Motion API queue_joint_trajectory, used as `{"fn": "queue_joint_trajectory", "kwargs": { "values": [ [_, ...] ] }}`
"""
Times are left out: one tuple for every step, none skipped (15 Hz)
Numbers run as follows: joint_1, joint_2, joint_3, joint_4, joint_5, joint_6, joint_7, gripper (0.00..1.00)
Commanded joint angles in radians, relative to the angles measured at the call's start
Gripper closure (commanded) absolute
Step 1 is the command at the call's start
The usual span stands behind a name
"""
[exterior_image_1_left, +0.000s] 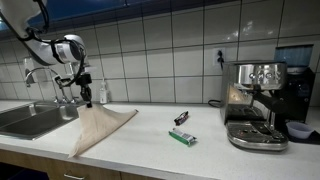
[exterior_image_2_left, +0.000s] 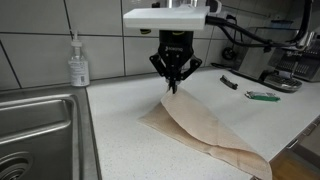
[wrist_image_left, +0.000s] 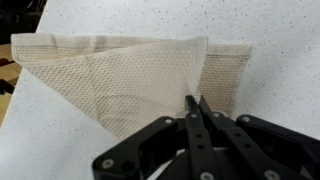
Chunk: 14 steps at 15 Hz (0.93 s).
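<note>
My gripper moves down toward the cloth's flat layer (exterior_image_2_left: 157, 120) (wrist_image_left: 221, 82) below it next and releases the cloth's pinched corner, since the corner is still above the counter.
A beige cloth (exterior_image_1_left: 100, 127) lies on the white counter, partly folded over itself; it shows in both exterior views (exterior_image_2_left: 205, 125) and in the wrist view (wrist_image_left: 120, 75). My gripper (exterior_image_1_left: 85, 95) is shut on one corner of the cloth and holds that corner lifted above the counter (exterior_image_2_left: 173, 88). In the wrist view the closed fingertips (wrist_image_left: 196, 103) pinch the cloth's edge, with the rest of the cloth spread out below.
A steel sink (exterior_image_1_left: 30, 120) with a tap lies beside the cloth. A soap bottle (exterior_image_2_left: 78, 62) stands by the tiled wall. A green-and-white item (exterior_image_1_left: 182, 137) and a small dark item (exterior_image_1_left: 181, 118) lie on the counter. An espresso machine (exterior_image_1_left: 255, 105) stands at the far end.
</note>
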<state>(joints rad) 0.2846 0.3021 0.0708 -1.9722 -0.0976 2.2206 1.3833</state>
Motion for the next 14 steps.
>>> {"fn": "queue_joint_trajectory", "kwargs": {
  "values": [
    [0.006, 0.015, 0.011, 0.043, 0.012, -0.047, 0.048, 0.99],
    [0.008, 0.014, 0.011, 0.043, 0.012, -0.047, 0.057, 0.99],
    [0.011, 0.015, 0.011, 0.044, 0.01, -0.048, 0.068, 0.99],
    [0.011, 0.016, 0.011, 0.045, 0.011, -0.049, 0.073, 0.99],
    [0.012, 0.017, 0.012, 0.046, 0.013, -0.051, 0.078, 0.99],
    [0.014, 0.02, 0.011, 0.047, 0.011, -0.052, 0.088, 0.99],
    [0.015, 0.023, 0.012, 0.05, 0.011, -0.054, 0.095, 0.99],
    [0.015, 0.027, 0.012, 0.053, 0.012, -0.056, 0.101, 0.99],
    [0.017, 0.033, 0.011, 0.057, 0.011, -0.058, 0.108, 0.99],
    [0.017, 0.038, 0.011, 0.06, 0.012, -0.06, 0.111, 0.99],
    [0.018, 0.043, 0.011, 0.064, 0.012, -0.062, 0.116, 0.99],
    [0.018, 0.049, 0.01, 0.069, 0.011, -0.066, 0.122, 0.99],
    [0.018, 0.055, 0.011, 0.074, 0.013, -0.068, 0.125, 0.99],
    [0.019, 0.062, 0.009, 0.081, 0.01, -0.072, 0.133, 0.99]
  ]
}}
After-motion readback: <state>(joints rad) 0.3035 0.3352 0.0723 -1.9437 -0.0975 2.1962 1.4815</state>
